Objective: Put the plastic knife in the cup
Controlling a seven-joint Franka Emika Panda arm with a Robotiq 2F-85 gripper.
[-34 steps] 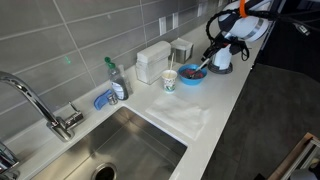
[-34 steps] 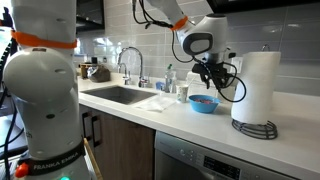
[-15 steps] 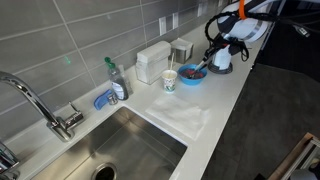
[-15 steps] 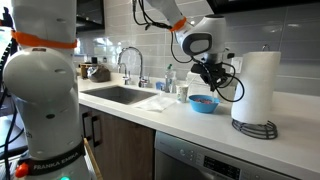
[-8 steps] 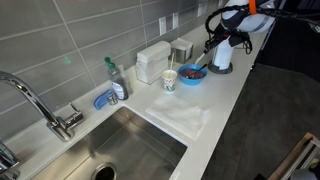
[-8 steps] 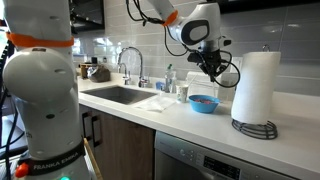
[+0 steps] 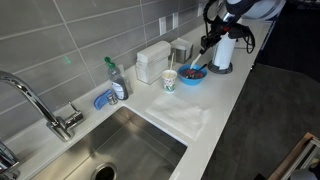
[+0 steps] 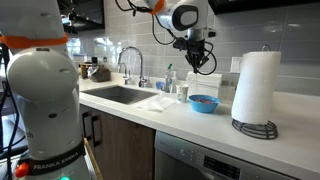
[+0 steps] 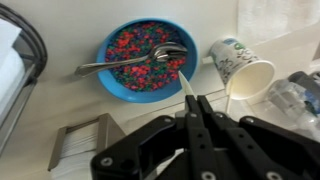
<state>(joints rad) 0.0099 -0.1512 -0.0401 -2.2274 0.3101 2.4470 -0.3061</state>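
The knife still points over the bowl, and the cup's opening (image 9: pixel 249 79) lies below my gripper toward the sink, so my gripper needs to move that way and down to it next.
The plastic knife (image 9: pixel 184 82) is a thin pale strip that sticks out from my gripper (image 9: pixel 198 99), whose jaws are shut on it. In the wrist view the knife's free end lies over the near rim of the blue bowl (image 9: pixel 116 85). The white cup (image 9: pixel 243 68) with its teal pattern stands just right of that, mouth open. In both exterior views my gripper (image 7: pixel 209 40) (image 8: pixel 196 52) hangs well above the counter, over the bowl (image 7: pixel 193 75) (image 8: pixel 203 102). The cup (image 7: pixel 169 79) stands beside the bowl, towards the sink.
A metal spoon (image 9: pixel 135 62) lies in the bowl on colourful pieces. A paper towel roll (image 7: pixel 222 52) (image 8: pixel 255 88) stands close by. A green-capped bottle (image 7: pixel 113 78), a white box (image 7: pixel 153 60), a white cloth (image 7: pixel 185 116) and the sink (image 7: pixel 125 145) lie further along the counter.
The arm has risen from just above the bowl to well above it, shifting a little towards the cup. The jaws stay shut on the knife.
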